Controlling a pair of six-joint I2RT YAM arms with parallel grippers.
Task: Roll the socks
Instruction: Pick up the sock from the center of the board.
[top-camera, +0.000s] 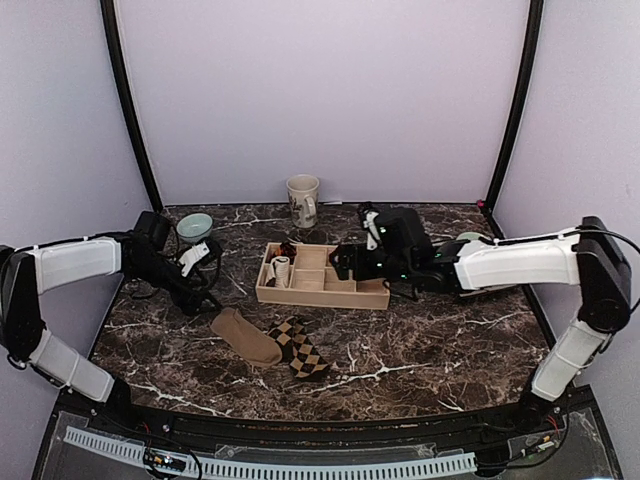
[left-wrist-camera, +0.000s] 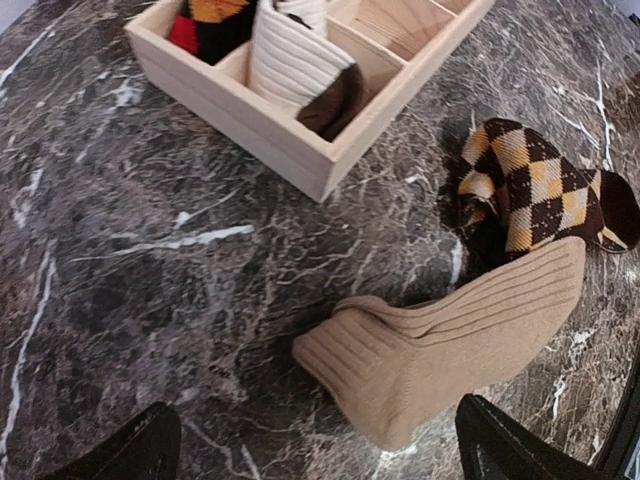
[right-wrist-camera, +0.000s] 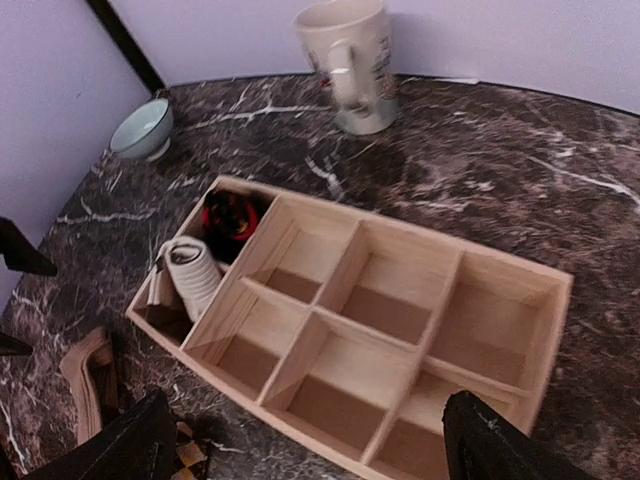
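Observation:
My right gripper is to go left in the top view, back and down onto the argyle sock's far edge (top-camera: 290, 325) (right-wrist-camera: 188, 434).
The tan sock (top-camera: 245, 337) lies flat on the marble table in front of the wooden tray (top-camera: 325, 296). The argyle sock (top-camera: 300, 348) lies crumpled beside it on the right, and the two touch. My left gripper (top-camera: 203, 280) is open and empty, just left of the tan sock. In the left wrist view the tan sock's cuff (left-wrist-camera: 400, 360) lies between and ahead of the open left gripper (left-wrist-camera: 320, 455), with the argyle sock (left-wrist-camera: 530, 190) beyond it. My right gripper (top-camera: 345, 262) is open and empty above the tray; in its own view it (right-wrist-camera: 305, 450) hovers over empty compartments.
The tray (right-wrist-camera: 560, 290) holds a white rolled sock (right-wrist-camera: 195, 275) and a dark red bundle (right-wrist-camera: 230, 215) in its left compartments. A mug (top-camera: 303, 200) stands behind the tray and a pale bowl (top-camera: 195, 226) at the back left. Walls close the back and sides.

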